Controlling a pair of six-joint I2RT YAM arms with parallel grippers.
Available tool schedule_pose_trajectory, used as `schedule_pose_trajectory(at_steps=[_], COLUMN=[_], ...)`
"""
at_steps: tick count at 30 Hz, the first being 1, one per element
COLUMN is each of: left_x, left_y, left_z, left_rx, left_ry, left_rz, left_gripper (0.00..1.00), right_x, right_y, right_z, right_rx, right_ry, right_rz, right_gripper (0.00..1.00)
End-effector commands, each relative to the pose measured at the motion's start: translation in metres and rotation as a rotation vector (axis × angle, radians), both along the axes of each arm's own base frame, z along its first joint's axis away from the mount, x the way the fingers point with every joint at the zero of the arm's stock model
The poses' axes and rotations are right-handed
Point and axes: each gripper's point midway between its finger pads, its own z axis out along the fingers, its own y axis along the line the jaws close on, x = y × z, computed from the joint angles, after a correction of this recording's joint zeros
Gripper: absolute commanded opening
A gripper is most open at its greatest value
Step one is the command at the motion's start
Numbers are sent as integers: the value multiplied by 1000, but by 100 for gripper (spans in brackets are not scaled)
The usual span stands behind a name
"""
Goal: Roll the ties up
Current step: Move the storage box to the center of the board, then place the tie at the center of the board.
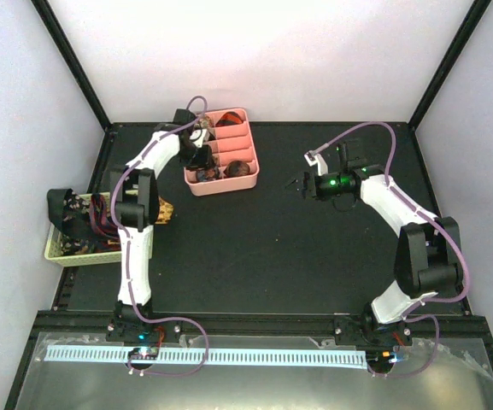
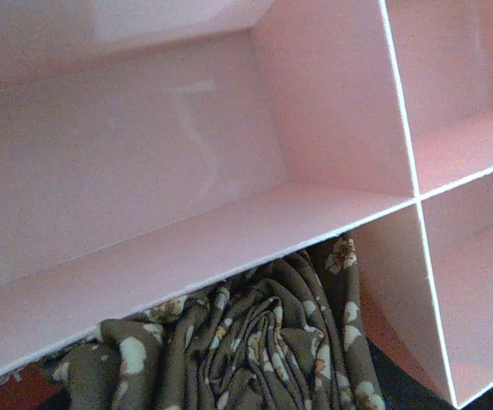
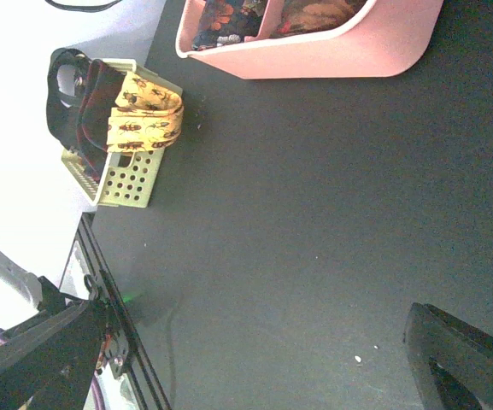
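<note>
The left gripper will next ease the roll down and back toward the robot's base and release it between the tray's pink sides, since the section by the divider lies below the gripper.
A brown tie with pale flowers, wound into a roll, fills the bottom of the left wrist view, tucked low behind a divider of the pink tray. My left gripper reaches into the tray's left side and is shut on that roll; its fingers are hidden. Other rolled ties sit in the tray's compartments. Unrolled ties lie heaped in the pale basket, and a yellow patterned tie hangs over its rim. Over bare table my right gripper is wide open and holds nothing.
The pink tray stands at the back, left of centre. The basket overhangs the table's left edge. Black frame rails run along the table's near and left edges.
</note>
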Motion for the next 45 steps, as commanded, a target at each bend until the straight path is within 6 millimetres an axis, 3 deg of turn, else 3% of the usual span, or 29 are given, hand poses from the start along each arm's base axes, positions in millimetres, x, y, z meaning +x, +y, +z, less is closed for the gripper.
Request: schedule_pose_trajectory(at_steps=[1, 6, 9, 17, 18, 19, 20, 24, 27, 33, 39, 45], left_x=[-89, -125, -133, -113, -112, -109, -107, -104, -98, -91, -98, -97], left_y=[21, 30, 36, 26, 26, 27, 27, 29, 26, 19, 23, 25], left_z=[-49, -31, -22, -25, -29, -31, -33, -39, -31, 3, 16, 31], left_rx=[118, 145, 154, 179, 193, 205, 216, 235, 223, 179, 183, 190], left_ry=[329, 355, 345, 323, 328, 323, 320, 322, 296, 224, 203, 166], left_rz=[-15, -5, 52, 129, 128, 129, 125, 112, 102, 90, 101, 102], left_gripper=[2, 1, 2, 6, 10, 26, 32, 41, 53, 63, 68, 86], right_x=[8, 8, 8, 8, 8, 7, 7, 5, 6, 10, 11, 10], right_y=[-2, -1, -1, 0, 0, 0, -1, -2, -2, -1, 0, 0], right_z=[5, 6, 4, 0, 0, 1, 1, 0, 1, 0, 0, 0], right_rx=[-15, -6, -5, 0, -1, -2, -3, -8, -7, -5, -6, -7], right_ry=[-37, -32, -27, -6, -9, -9, -11, -11, -14, -9, -7, -11], right_rz=[-7, -8, -8, -7, -8, -8, -9, -12, -15, -16, -12, -9], right_gripper=[100, 100, 100, 100, 100, 100, 100, 100, 100, 100, 100, 100])
